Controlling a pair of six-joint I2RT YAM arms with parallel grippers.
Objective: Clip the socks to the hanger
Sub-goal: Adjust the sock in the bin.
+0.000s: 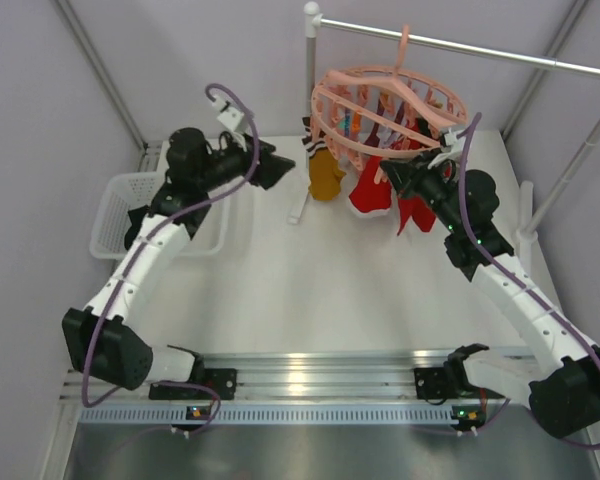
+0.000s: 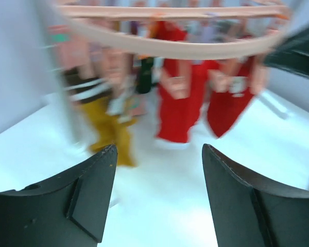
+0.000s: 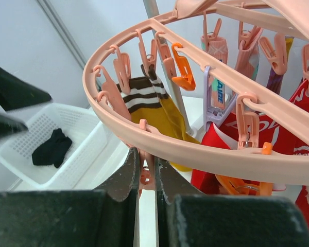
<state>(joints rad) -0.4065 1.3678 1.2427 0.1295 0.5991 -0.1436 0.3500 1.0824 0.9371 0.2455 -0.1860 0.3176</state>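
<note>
The left gripper should next swing away from the hanger, tilt down and drop into the basket onto the black sock [image 1: 135,226], which lies there unclipped.
The salmon-pink hanger [image 1: 390,105] hangs by its hook from a rail at the back. A mustard sock with brown stripes [image 1: 325,172] and red socks [image 1: 368,190] hang clipped to it. My right gripper [image 1: 394,172] is under the ring's near rim; in the right wrist view it [image 3: 147,165] is shut on a pink clip [image 3: 148,175] below the ring [image 3: 206,154]. My left gripper [image 1: 280,168] is open and empty, left of the hanger, facing the hanging socks [image 2: 177,108]. A black sock [image 3: 51,147] lies in the basket.
A white mesh basket [image 1: 115,215] stands at the left wall, under the left arm. A white stand pole [image 1: 310,60] and its metal rail [image 1: 480,48] carry the hanger. Slanted frame poles stand at the back corners and right side.
</note>
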